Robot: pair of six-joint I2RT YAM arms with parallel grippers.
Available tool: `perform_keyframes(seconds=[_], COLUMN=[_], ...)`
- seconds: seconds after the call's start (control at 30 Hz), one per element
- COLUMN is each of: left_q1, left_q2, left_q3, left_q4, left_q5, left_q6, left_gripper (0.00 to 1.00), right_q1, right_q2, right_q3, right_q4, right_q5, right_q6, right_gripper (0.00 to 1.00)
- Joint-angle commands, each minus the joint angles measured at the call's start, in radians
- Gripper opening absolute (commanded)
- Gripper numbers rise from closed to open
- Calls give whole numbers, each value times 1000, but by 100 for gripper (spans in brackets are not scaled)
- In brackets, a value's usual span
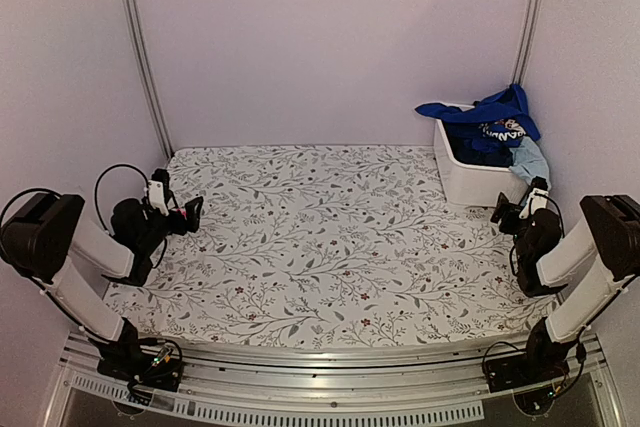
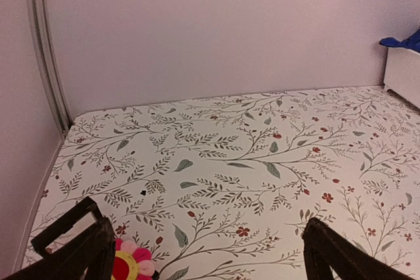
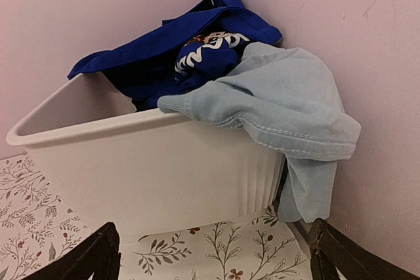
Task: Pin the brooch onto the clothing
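Note:
I will next lift my right gripper, reach outward past the bin's near rim and lower onto the T-shirt's white lettering (image 1: 509, 130) (image 3: 226, 42), because the bin's side is between them.
The brooch (image 2: 131, 261), pink petals round a yellow and red centre, lies at the bottom left of the left wrist view, right against the inner side of my left finger (image 2: 92, 254). My left gripper (image 2: 208, 227) is open with its jaws wide apart; it sits at the table's left (image 1: 190, 212). The royal-blue T-shirt (image 3: 197, 44), with white lettering showing, is bunched in a white bin (image 3: 151, 162) at the back right (image 1: 490, 112). My right gripper (image 3: 213, 227) is open and empty, just in front of the bin (image 1: 505, 209).
A light-blue garment (image 3: 282, 109) hangs over the bin's rim and down its right side. A small dark open square frame, with the brooch on it, lies beside my left finger. The floral tablecloth (image 1: 330, 237) covers the table. Pale walls enclose the left, back and right sides.

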Motion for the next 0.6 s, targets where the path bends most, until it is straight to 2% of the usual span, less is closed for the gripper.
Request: perform_keyframes(seconds=[0.0,0.13,0.17,0.23,0.3,0.33,0.4,0.43,0.53,0.57], left_q1=[-7,-9,-9,-16,-23,-24,-25,-25,-28,-30], left_q2=[-6,-7,-7,-8,-11,-11,-11,-12,-50,-45], left_q3=[8,9,9,14,17,17,14,14,33,32], left_q4=[-23,-27,-28,-36,-48,-47,-45,-41,-127,-111], left_q5=[-6,-8,-8,-10,-18,-20,-21,-22,-28,-40], left_q6=[9,10,11,16,26,26,27,27,29,29], left_gripper=[99,100,100,100,99,100,99,100,99,100], right_q1=[2,10,36,71,67,63,59,58,56,57], right_q2=[-33,-56,-76,-214,-397,-527,-651,-689,-671,-626], right_q3=[8,-73,-86,-89,-43,35,183,269,533,616], right_q4=[27,188,179,64,-168,-330,-630,-815,-1125,-1267], right_q5=[11,21,91,127,99,56,-16,-39,-28,-9], right_q6=[16,-18,-32,-65,-12,14,60,72,132,150], right_gripper=[99,99,99,99,99,99,99,99,96,94])
